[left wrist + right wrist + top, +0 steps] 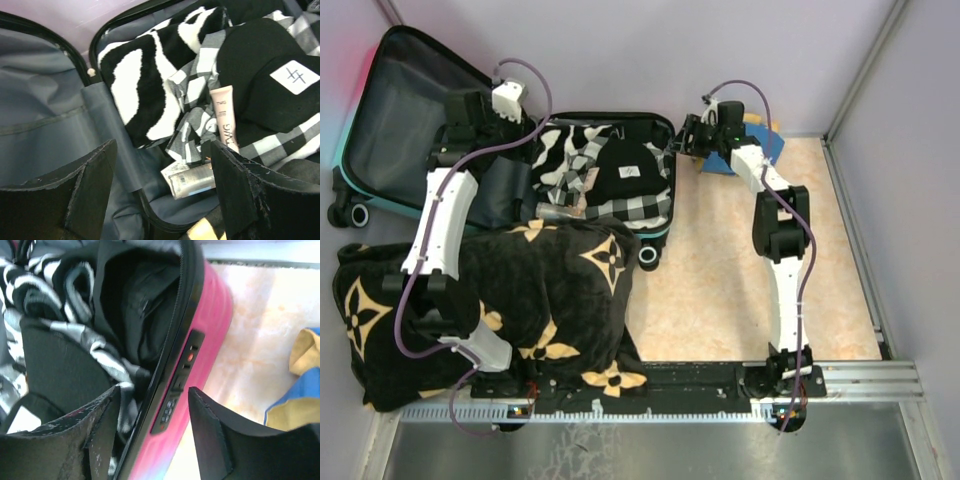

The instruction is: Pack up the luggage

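My left gripper goes left in the top view next, to the lid's outer rim, and grips the lid's rim, as the lid lies open.
The luggage (400,110) lies open: grey-lined lid at the far left, base half in the middle holding a zebra-print cloth (140,85), a checked cloth (640,205) and a black cap (280,75) with a white patch. A pink tube (225,115) and a silver tube (192,180) lie at the base's near edge. My left gripper (517,150) is open and empty above the hinge, also in its wrist view (162,150). My right gripper (682,140) is open astride the pink rim (215,315) by the combination lock (175,390), one finger inside, one outside.
A big black blanket with tan flowers (520,290) is heaped at the front left, against the luggage and under the left arm. A blue and yellow item (750,150) lies at the back right, also in the right wrist view (300,390). Pale grey walls enclose the table.
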`<state>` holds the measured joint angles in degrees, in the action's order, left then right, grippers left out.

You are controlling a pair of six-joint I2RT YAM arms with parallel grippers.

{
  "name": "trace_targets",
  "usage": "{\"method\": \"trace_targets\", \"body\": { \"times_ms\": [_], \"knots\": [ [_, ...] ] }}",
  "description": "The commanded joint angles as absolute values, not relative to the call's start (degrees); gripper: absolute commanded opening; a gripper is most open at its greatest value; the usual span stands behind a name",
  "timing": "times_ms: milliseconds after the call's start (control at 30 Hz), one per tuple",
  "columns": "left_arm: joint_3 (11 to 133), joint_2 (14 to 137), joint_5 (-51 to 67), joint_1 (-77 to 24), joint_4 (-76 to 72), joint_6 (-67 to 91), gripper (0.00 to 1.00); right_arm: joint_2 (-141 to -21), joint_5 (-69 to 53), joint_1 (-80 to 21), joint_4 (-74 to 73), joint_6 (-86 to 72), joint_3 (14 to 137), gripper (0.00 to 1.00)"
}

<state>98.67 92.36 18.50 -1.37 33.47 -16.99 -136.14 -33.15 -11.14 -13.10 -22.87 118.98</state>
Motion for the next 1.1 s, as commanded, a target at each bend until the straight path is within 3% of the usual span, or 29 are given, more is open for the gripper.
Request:
{"method": "trace_targets", "body": {
  "times_ms": [0,167,300,800,1067],
  "knots": [
    [101.7,92.2,13.4,-0.6,31.4,-19.1,0.81,-140.5,-31.1,-11.5,-10.0,-31.5,127.6,0.53],
    [102.4,91.8,10.6,0.5,30.9,-20.6,0.81,-143.2,-32.7,-11.6,-8.1,-35.8,129.9,0.30],
    [102.1,91.0,9.2,1.3,30.4,-20.1,0.82,-141.2,-33.3,-11.2,-7.7,-36.7,127.5,0.01],
    [102.2,89.3,6.7,3.4,29.7,-15.5,0.83,-125.7,-33.2,-6.8,-7.9,-36.0,107.1,0.00],
    [106.1,89.7,-4.5,6.4,26.4,-17.1,0.83,-119.5,-31.4,-5.3,-8.4,-32.9,98.6,0.00]
  ]
}}
